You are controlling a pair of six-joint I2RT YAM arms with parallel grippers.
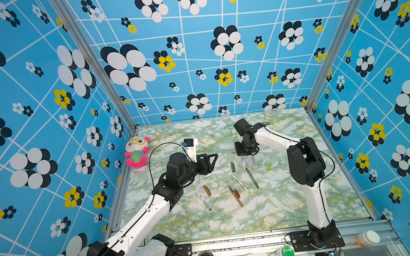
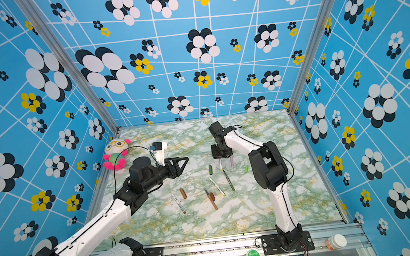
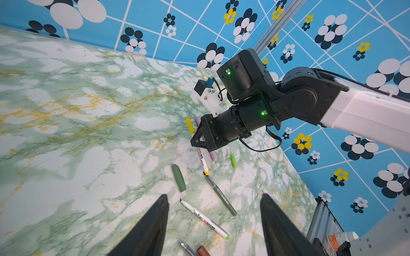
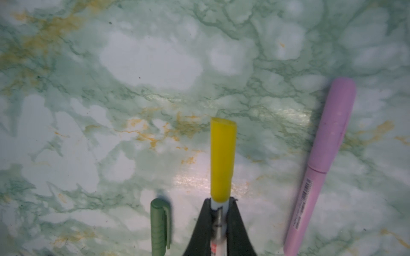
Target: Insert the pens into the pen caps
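I will move my right gripper toward the pink pen next, go down to the bare marble beside it and let go of the white pen, because the white pen has its cap on.
My right gripper (image 1: 244, 155) is down at the table, shut on a white pen (image 3: 203, 161). A yellow cap (image 4: 222, 159) sits over that pen's front end, beyond the jaws. Beside it lie a pink pen (image 4: 321, 166) wearing its pink cap and a loose dark green cap (image 4: 160, 226). My left gripper (image 3: 214, 195) hovers open and empty above a white pen with a lime end (image 3: 204, 219). A dark green pen (image 1: 253, 178), lime cap (image 1: 269, 166), brown cap (image 1: 207, 190), another white pen (image 1: 203, 199) and a brown pen (image 1: 237, 198) beside a reddish-brown cap (image 3: 203, 251) lie on the table.
A plush toy (image 1: 137, 152) sits at the far left edge of the marble table (image 1: 286, 203). Patterned blue walls close in three sides. On the front rail stand a jar with a green lid (image 1: 286, 253) and a white bottle (image 1: 367, 238).
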